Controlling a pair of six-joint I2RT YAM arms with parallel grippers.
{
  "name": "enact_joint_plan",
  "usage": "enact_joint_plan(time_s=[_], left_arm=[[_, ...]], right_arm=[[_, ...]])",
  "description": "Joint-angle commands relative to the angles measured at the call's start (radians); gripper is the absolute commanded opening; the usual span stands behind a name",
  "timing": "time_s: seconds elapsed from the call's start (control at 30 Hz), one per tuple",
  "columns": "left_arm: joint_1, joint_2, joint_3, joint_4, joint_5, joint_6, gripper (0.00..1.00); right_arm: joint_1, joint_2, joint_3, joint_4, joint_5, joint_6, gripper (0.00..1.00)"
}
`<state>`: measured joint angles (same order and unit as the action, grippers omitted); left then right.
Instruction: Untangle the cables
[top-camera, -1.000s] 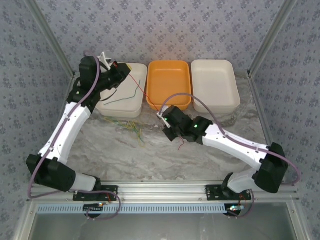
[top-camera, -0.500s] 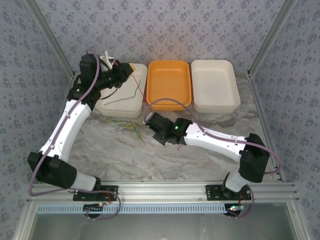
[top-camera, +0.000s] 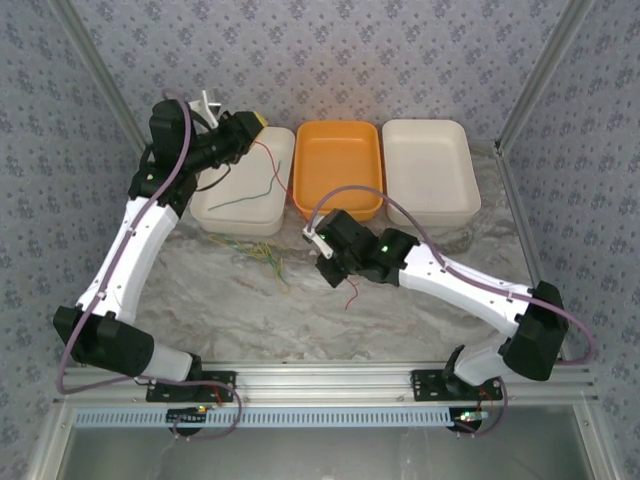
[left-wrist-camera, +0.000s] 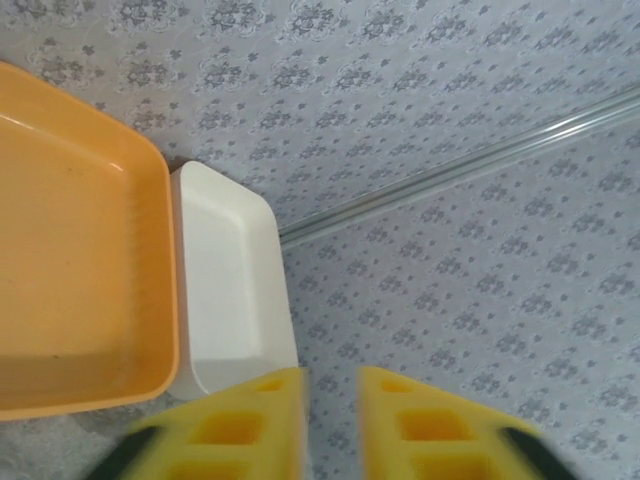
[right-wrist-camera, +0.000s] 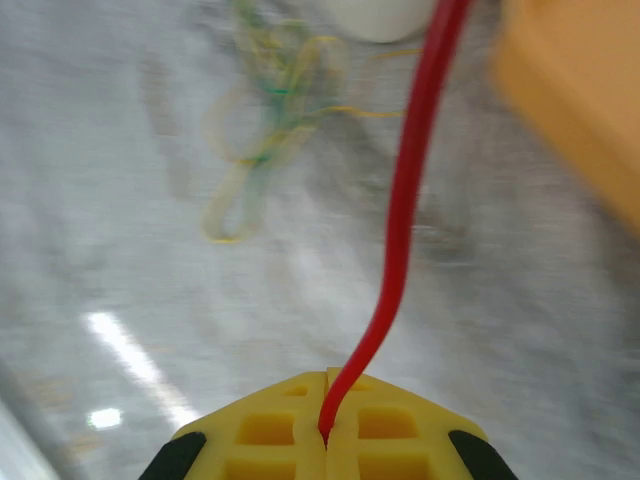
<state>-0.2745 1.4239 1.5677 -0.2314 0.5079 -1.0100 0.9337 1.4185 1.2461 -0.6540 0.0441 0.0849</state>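
Observation:
Next, my right gripper carries the red cable (top-camera: 272, 160) outward and releases it in the empty orange tray.
The cables are thin wires. A dark red cable (top-camera: 272, 160) runs from beside my left gripper (top-camera: 250, 126) over the left white tray (top-camera: 222, 222) towards my right gripper (top-camera: 325, 262). The right gripper (right-wrist-camera: 327, 378) is shut on this red cable (right-wrist-camera: 405, 200), and a short end dangles below it (top-camera: 349, 295). A dark green cable (top-camera: 245, 198) lies in the left tray. Yellow and light green cables form a tangle (top-camera: 266, 258) on the table, blurred in the right wrist view (right-wrist-camera: 265, 130). My left gripper (left-wrist-camera: 330, 375) is open with nothing between its fingers.
An orange tray (top-camera: 338, 165) and a second white tray (top-camera: 430, 170) stand in a row to the right of the left tray, at the back of the marble table. The left wrist view looks over the orange tray (left-wrist-camera: 70, 260) and that white tray (left-wrist-camera: 225, 280) towards the patterned wall.
My left gripper has opened and risen slightly at the back. The right gripper swung left, then back to the right, still shut on the red cable.

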Motion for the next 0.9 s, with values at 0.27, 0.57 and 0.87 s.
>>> enact_joint_plan(time_s=[0.27, 0.57, 0.87], left_arm=[[0.043, -0.064, 0.096, -0.198, -0.168, 0.174, 0.98], [-0.048, -0.179, -0.143, -0.138, -0.163, 0.197, 0.87], [-0.31, -0.273, -0.451, -0.029, -0.295, 0.163, 0.68]], right_arm=[[-0.282, -0.119, -0.037, 0.073, -0.356, 0.183, 0.0], [-0.501, -0.07, 0.037, 0.074, -0.397, 0.379, 0.0], [-0.659, 0.079, 0.188, 0.166, -0.446, 0.64, 0.0]])
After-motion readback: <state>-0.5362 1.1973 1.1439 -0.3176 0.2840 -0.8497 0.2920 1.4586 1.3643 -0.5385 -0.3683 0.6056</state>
